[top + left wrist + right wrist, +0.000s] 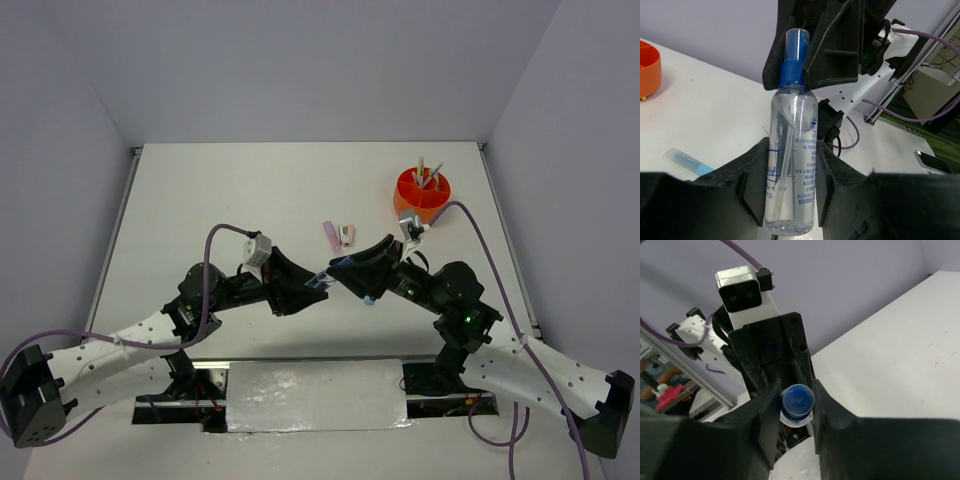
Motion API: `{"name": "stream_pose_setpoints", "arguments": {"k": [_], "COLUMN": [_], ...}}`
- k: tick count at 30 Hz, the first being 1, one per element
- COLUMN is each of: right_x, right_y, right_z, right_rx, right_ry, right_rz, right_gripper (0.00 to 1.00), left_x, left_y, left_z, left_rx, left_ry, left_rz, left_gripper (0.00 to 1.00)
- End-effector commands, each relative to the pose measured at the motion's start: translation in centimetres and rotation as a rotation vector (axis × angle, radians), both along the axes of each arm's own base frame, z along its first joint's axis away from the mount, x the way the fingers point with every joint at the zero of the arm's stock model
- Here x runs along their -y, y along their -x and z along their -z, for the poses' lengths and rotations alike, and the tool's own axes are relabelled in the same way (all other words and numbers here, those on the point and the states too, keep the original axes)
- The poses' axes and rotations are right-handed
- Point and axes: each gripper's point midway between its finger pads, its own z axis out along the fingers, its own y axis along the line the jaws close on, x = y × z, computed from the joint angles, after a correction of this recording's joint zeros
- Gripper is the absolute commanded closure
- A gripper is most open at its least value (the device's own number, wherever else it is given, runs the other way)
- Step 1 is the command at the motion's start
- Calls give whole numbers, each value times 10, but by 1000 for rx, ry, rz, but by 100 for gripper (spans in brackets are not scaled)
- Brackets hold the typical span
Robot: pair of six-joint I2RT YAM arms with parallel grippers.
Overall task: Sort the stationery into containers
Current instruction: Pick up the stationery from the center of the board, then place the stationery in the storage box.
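I will move my right gripper over the open section of the orange pot beside the pens next, then lower it and release. That section is farther out, to the gripper's right in the top view.
A clear spray bottle (790, 150) with a blue cap (797, 401) hangs in the air between both grippers, above the table's near middle (322, 281). My left gripper (790, 190) is shut on the bottle's body. My right gripper (796, 407) is closed on the blue cap from the far end and also shows in the left wrist view (800, 50). The orange pot (420, 196) stands at the back right with a few pens upright in it. A pink item (329, 235) and a small pale item (346, 234) lie on the table. A light blue pen (687, 161) lies under the grippers.
The orange pot's edge shows at the far left of the left wrist view (649, 70). A purple cable (480, 240) arcs from the right arm close to the pot. A white block (315, 395) sits between the arm bases at the near edge.
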Motion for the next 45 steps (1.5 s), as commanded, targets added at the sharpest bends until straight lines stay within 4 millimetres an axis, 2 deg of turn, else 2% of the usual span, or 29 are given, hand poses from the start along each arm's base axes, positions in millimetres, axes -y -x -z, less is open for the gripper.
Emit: {"name": "stream_pose_setpoints", "arguments": {"k": [1,3,5,6,8,9,10,12,13,14,15,16,17,18,19,20,22,23,24,25,26,27,28,30,31,35,36,41,45], "right_x": [1,-1,-1,-1,1,3,8,26,37,46,67,79,83,103,111,123,126,129,138,135,141,144,143,149,147,159,164,183,206], "right_y": [-3,-4,-6,-7,-12,-16,-21,-51,-61,-77,-99,-111,-133,-157,-171,-202,-240,-252,-267,-286,-298,-311,-331,-353,-370,-402,-411,-421,-422], "right_z": [-15,-10,-4,-2,3,3,-7,-2,-13,-12,-15,-28,-21,-21,-29,-10,-4,-4,-20,-3,-5,-26,-6,-21,2,15,32,65,78], "right_rx": [40,32,20,16,11,25,38,28,22,15,32,41,26,27,27,-3,-18,-11,25,9,26,46,25,39,5,-35,-66,-152,-217], "right_ry": [-2,9,23,30,52,65,66,152,180,214,262,272,323,360,373,452,531,554,572,632,666,649,715,735,787,886,918,1000,1047], "right_rz": [24,23,30,34,65,89,128,316,393,481,627,695,751,814,839,882,908,930,969,971,998,1033,1024,1036,1031,1079,1086,1115,1159], "right_gripper": [70,72,95,100,100,100,100,100,100,100,100,100,100,100,100,100,100,100,100,100,100,100,100,100,100,100,100,100,100], "left_x": [-5,-7,-8,-9,-11,-13,-15,-28,-35,-47,-82,-100,-118,-141,-146,-147,-147,-148,-140,-135,-126,-123,-121,-124,-126,-133,-135,-135,-130], "left_y": [10,9,4,2,-15,-21,-29,-57,-66,-78,-95,-99,-102,-98,-95,-89,-80,-75,-69,-65,-54,-49,-44,-35,-32,-22,-22,-23,-22], "left_z": [-43,-45,-41,-45,-39,-36,-31,-6,4,3,48,60,63,81,82,82,81,75,71,64,59,57,52,46,47,45,45,46,51], "left_rx": [104,113,104,102,52,29,0,-110,-173,-228,-328,-415,-446,-463,-451,-443,-415,-413,-393,-384,-382,-355,-341,-311,-307,-276,-273,-261,-269], "left_ry": [114,114,97,95,44,24,-7,-140,-188,-215,-394,-432,-472,-576,-604,-609,-629,-605,-603,-587,-575,-587,-587,-576,-578,-533,-515,-531,-554], "left_rz": [26,12,-18,-34,-120,-158,-204,-381,-446,-550,-758,-867,-955,-1037,-1036,-1003,-949,-937,-868,-827,-743,-697,-664,-625,-618,-592,-602,-596,-578], "left_gripper": [100,100,100,98,44,7,1,1,1,1,1,1,1,1,1,1,1,1,1,1,1,1,1,1,1,1,1,1,1]}}
